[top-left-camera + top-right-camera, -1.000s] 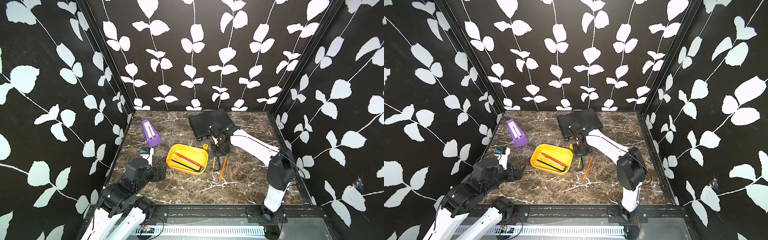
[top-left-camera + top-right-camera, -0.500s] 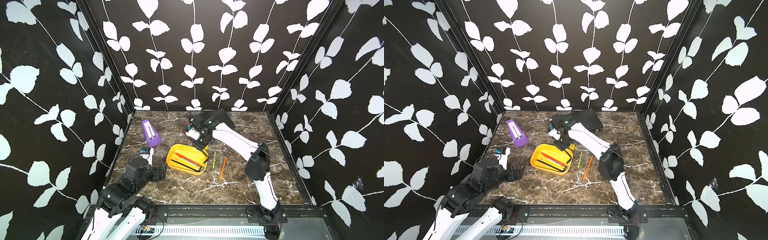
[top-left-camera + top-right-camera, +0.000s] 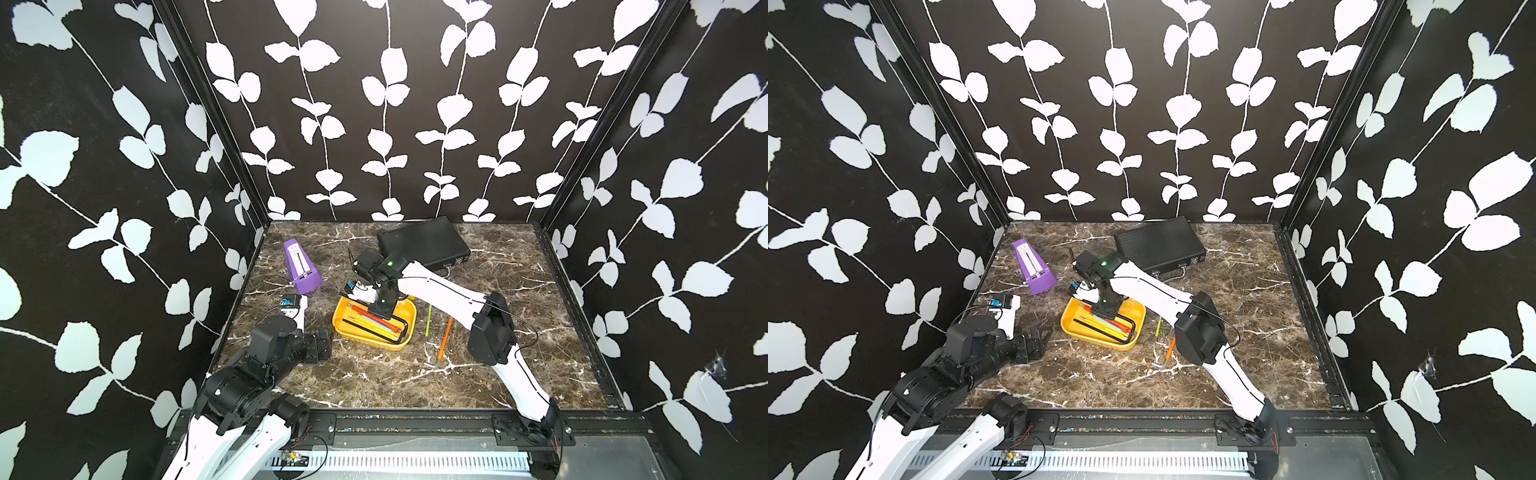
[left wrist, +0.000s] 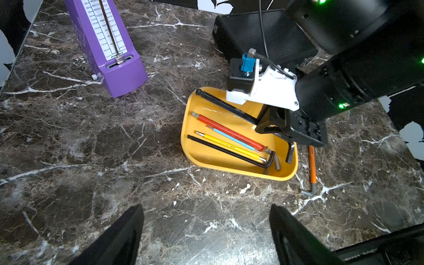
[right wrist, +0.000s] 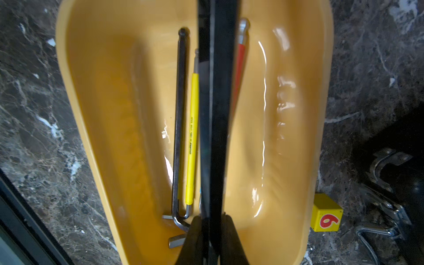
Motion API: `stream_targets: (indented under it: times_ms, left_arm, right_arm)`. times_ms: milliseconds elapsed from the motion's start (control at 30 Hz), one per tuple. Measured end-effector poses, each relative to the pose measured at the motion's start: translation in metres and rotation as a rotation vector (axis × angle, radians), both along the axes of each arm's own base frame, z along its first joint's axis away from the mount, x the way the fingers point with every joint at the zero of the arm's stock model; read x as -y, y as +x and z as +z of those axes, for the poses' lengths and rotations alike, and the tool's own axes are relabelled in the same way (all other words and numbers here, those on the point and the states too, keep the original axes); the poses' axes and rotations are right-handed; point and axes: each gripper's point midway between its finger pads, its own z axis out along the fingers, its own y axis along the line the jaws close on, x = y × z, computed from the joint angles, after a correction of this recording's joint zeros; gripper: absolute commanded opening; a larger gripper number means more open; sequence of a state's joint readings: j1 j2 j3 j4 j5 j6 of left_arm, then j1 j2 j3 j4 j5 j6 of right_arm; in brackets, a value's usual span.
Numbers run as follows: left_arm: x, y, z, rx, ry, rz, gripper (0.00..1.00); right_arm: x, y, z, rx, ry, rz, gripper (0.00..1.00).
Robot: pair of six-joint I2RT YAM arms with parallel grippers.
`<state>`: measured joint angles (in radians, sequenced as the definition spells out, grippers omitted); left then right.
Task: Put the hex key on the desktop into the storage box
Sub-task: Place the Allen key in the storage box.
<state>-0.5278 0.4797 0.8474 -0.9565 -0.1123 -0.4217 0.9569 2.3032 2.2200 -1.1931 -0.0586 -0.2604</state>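
The long black hex key is still hanging above the red and blue keys. I need to lower my right gripper into the storage box (image 3: 374,343) next and release the hex key onto them.
The yellow storage box (image 3: 374,343) (image 3: 1096,340) (image 4: 206,158) (image 5: 114,114) sits mid-desktop (image 3: 374,382). My right gripper (image 3: 380,309) (image 3: 1106,309) (image 4: 275,128) (image 5: 210,220) hangs over the box, pointing down, shut on a long black hex key (image 4: 220,103) (image 5: 218,91). That key's ball end reaches the box's far rim. Red, blue, yellow and thin black hex keys lie inside the box. A green hex key (image 3: 429,318) and an orange one (image 3: 445,338) (image 4: 312,165) lie on the desktop right of it. My left gripper (image 3: 322,351) (image 3: 1036,344) (image 4: 205,207) is open and empty, left of the box.
A purple metronome (image 3: 301,266) (image 4: 110,46) stands at the back left. A flat black case (image 3: 424,243) (image 4: 263,34) lies at the back, its metal latches near the box in the right wrist view. A small yellow cube marked 6 (image 5: 327,212) sits beside the box.
My right arm has swung left from the green and orange keys to above the storage box, keeping the black hex key in its jaws. The left arm has not moved.
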Motion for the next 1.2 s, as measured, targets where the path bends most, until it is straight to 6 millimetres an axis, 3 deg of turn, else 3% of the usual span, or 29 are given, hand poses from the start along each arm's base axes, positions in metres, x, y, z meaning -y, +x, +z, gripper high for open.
stream_targets:
  times_ms: [333, 700, 1200]
  left_arm:
    - [0.0, 0.0, 0.0, -0.001, 0.001, 0.0, 0.87]
    - [0.0, 0.0, 0.0, -0.003, 0.002, 0.0, 0.87]
    - [0.0, 0.001, -0.001, -0.004, 0.003, 0.0, 0.87]
  right_arm:
    - [0.004, 0.008, -0.004, 0.057, -0.042, 0.031, 0.0]
    - [0.001, 0.006, -0.042, 0.042, -0.107, 0.043, 0.0]
    - [0.002, 0.009, -0.06, 0.035, -0.14, 0.012, 0.02]
